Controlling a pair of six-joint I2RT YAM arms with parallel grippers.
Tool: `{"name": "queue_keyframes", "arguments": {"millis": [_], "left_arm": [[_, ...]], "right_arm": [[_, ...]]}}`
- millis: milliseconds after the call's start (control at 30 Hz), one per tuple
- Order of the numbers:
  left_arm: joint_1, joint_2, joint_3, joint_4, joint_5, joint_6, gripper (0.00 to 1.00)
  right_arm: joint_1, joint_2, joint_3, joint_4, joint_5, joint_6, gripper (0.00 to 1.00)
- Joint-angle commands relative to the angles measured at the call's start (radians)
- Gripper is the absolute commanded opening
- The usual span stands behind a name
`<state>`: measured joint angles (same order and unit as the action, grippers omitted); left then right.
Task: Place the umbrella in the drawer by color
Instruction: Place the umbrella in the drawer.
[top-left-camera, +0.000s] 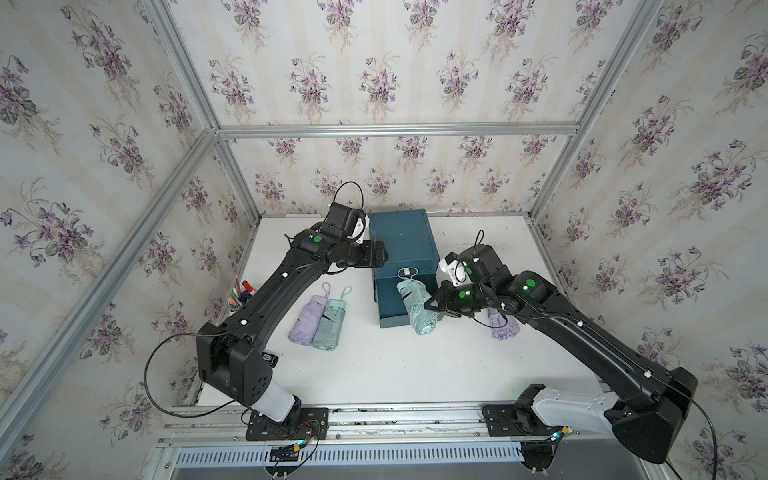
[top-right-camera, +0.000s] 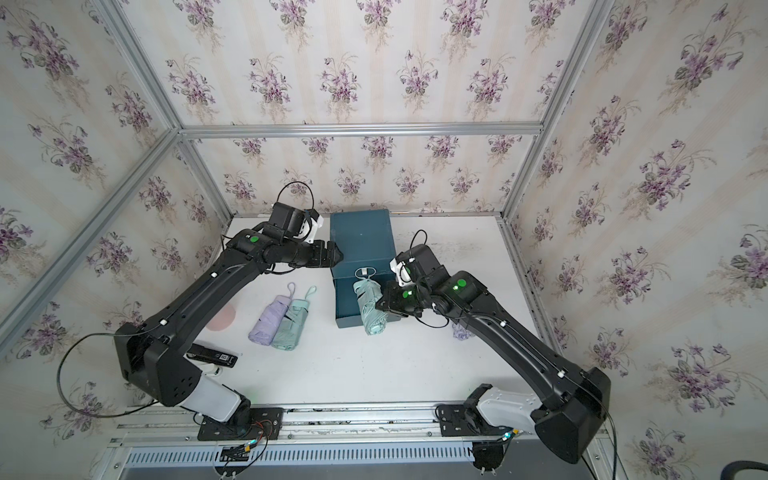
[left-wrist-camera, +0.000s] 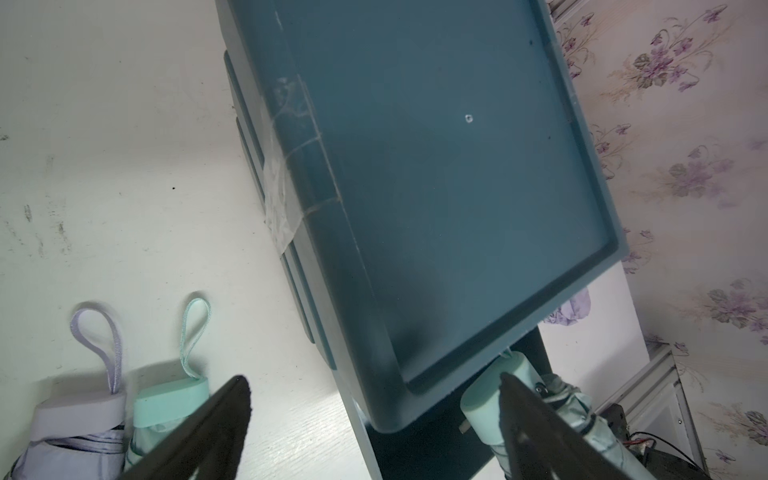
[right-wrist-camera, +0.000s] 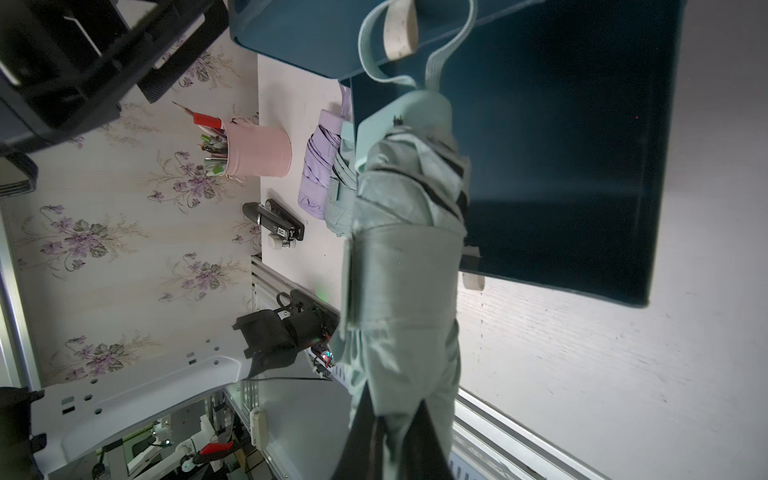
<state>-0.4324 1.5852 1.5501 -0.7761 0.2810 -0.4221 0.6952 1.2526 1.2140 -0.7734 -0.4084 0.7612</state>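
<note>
The drawer's bottom is below and outward of the umbrella's canopy end, so I will next move my right gripper outward and down to release that end inside the lower drawer (top-left-camera: 392, 322) (right-wrist-camera: 569, 172).
My right gripper (right-wrist-camera: 395, 409) is shut on the canopy end of a folded mint-green umbrella (top-left-camera: 417, 309). The umbrella hangs tilted over the open lower drawer (top-left-camera: 392, 322) of the teal cabinet (top-left-camera: 403, 237), handle end toward the cabinet. Its wrist strap (right-wrist-camera: 436, 62) loops round a white tab on the cabinet front. My left gripper (left-wrist-camera: 374, 399) stands open and empty at the cabinet's top left edge. Left of the drawer, a lilac umbrella (top-left-camera: 306, 319) and a second mint umbrella (top-left-camera: 331, 326) lie side by side on the table. Another lilac umbrella (top-left-camera: 503, 327) lies half hidden under my right arm.
A pink cup of pens (right-wrist-camera: 257, 153) stands by the left wall behind my left arm. A black stapler (top-right-camera: 212, 355) lies near the left arm's base. Clear tape (left-wrist-camera: 282, 199) is stuck on the cabinet's side. Flowered walls close in the back and both sides.
</note>
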Motion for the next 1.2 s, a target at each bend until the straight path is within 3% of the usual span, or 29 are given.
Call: {"name": "queue_keyframes", "arguments": {"millis": [0,233,633,833,1167], "left_arm": [[0.000,0.023,0.014,-0.012,-0.027,0.019,0.89],[0.000,0.056,0.001,-0.027,-0.049,0.039,0.81],[0.005,0.077,-0.014,-0.018,-0.070,0.048,0.77],[0.004,0.093,-0.015,-0.026,-0.088,0.060,0.70],[0.004,0.090,-0.030,-0.027,-0.095,0.081,0.62]], "right_arm": [[-0.016,0.032,0.018,0.016,-0.024,0.026,0.00],[-0.062,0.047,-0.024,0.061,-0.071,0.026,0.00],[-0.023,-0.186,0.025,-0.058,0.086,0.026,0.00],[-0.021,-0.192,-0.081,-0.020,-0.027,0.083,0.00],[-0.058,0.000,-0.062,0.060,-0.052,0.057,0.00]]}}
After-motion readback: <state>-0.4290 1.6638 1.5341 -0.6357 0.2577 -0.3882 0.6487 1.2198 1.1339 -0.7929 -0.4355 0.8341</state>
